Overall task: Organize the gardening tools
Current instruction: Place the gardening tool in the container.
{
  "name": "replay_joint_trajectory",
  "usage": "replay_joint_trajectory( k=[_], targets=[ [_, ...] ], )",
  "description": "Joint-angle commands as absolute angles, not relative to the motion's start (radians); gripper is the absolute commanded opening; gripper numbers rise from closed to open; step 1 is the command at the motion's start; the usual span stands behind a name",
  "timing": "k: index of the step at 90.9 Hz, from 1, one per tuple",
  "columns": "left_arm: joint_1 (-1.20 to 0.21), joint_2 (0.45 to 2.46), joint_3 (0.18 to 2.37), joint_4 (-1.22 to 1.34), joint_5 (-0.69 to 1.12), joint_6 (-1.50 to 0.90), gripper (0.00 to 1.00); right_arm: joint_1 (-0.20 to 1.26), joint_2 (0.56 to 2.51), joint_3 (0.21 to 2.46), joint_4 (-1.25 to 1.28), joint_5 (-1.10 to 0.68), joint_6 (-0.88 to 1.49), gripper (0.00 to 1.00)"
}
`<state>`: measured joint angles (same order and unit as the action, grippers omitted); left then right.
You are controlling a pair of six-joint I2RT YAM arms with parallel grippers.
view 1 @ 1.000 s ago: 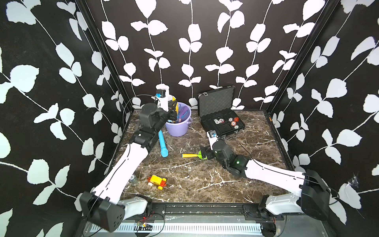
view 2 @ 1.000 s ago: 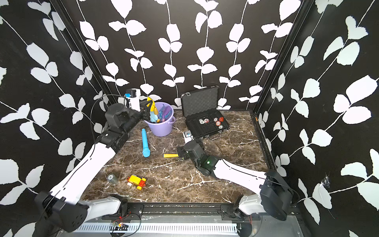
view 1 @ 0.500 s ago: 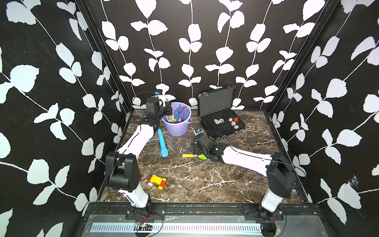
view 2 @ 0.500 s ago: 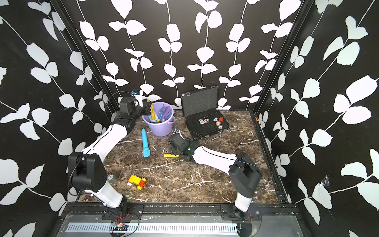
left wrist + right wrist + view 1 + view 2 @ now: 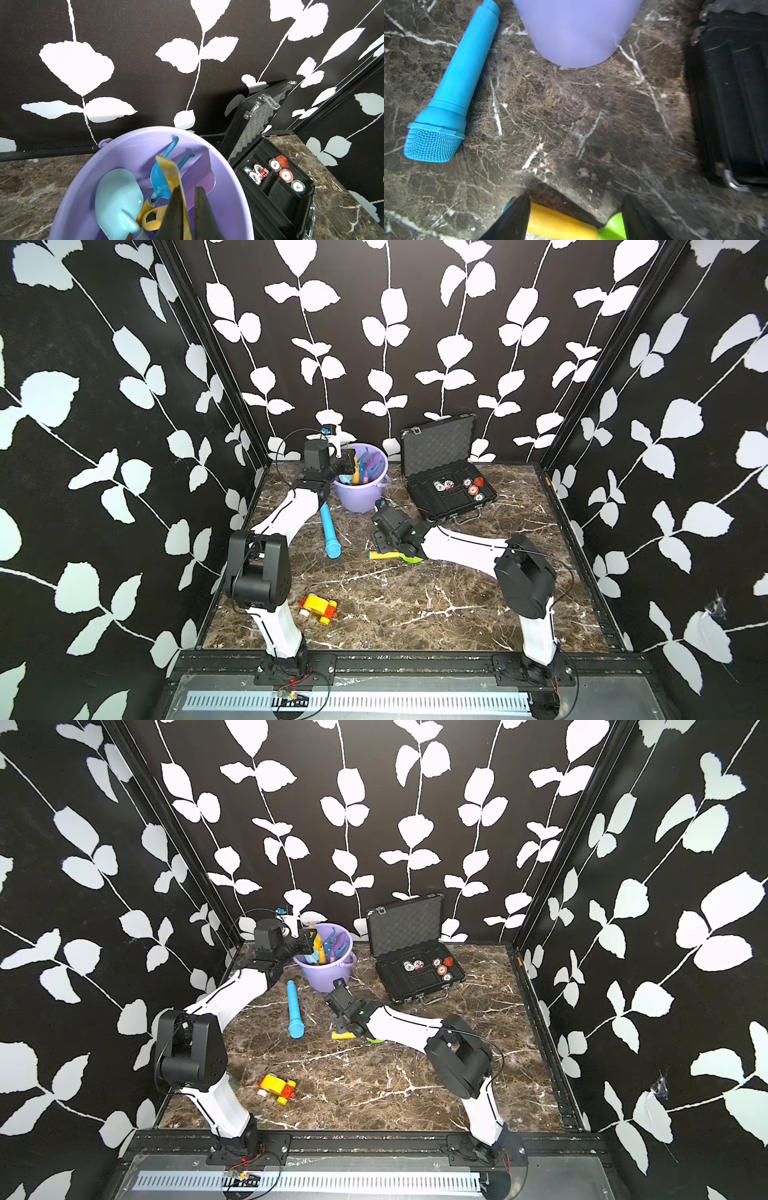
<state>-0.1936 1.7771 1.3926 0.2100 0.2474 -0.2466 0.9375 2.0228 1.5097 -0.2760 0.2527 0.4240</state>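
The left gripper should go down next into the purple bucket below it and let go of the yellow blade, because scoop, fork [image 5: 160, 180] and spade are already together inside.
A purple bucket [image 5: 361, 497] [image 5: 328, 977] stands at the back left. Inside it, the left wrist view shows a pale teal scoop [image 5: 118, 197], a blue fork [image 5: 160, 180] and a purple spade [image 5: 201, 176]. My left gripper [image 5: 351, 462] [image 5: 188, 187] hangs over the bucket [image 5: 228, 166], shut on a flat yellow tool [image 5: 172, 172]. One green tool with a yellow handle [image 5: 384, 556] [image 5: 345, 1036] lies on the marble mid-table. My right gripper [image 5: 380, 545] [image 5: 576, 199] is down over it, open, with the handle [image 5: 560, 224] running lengthwise from one finger to the other.
A light-blue microphone-like cylinder [image 5: 330, 531] [image 5: 456, 83] lies left of the right gripper. A yellow-and-red toy car [image 5: 318, 608] sits near the front left. An open black case [image 5: 449, 485] [image 5: 280, 197] with poker chips stands at the back right.
My right gripper has come down over the yellow handle and its jaws are still wide open. The left gripper stays at the bucket, still holding the yellow tool.
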Motion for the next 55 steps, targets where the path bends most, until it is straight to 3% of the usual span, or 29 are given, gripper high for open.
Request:
replay_joint_trajectory(
  k=[1, 55],
  targets=[
    [-0.189, 1.812, 1.404, 0.171, 0.247, -0.235, 0.0, 0.933, 2.053, 1.547, -0.295, 0.216, 0.441, 0.69],
    [-0.188, 1.787, 1.462, -0.071, 0.199, -0.193, 0.0, 0.934, 2.185, 1.665, -0.318, 0.107, 0.46, 0.62]
  ],
)
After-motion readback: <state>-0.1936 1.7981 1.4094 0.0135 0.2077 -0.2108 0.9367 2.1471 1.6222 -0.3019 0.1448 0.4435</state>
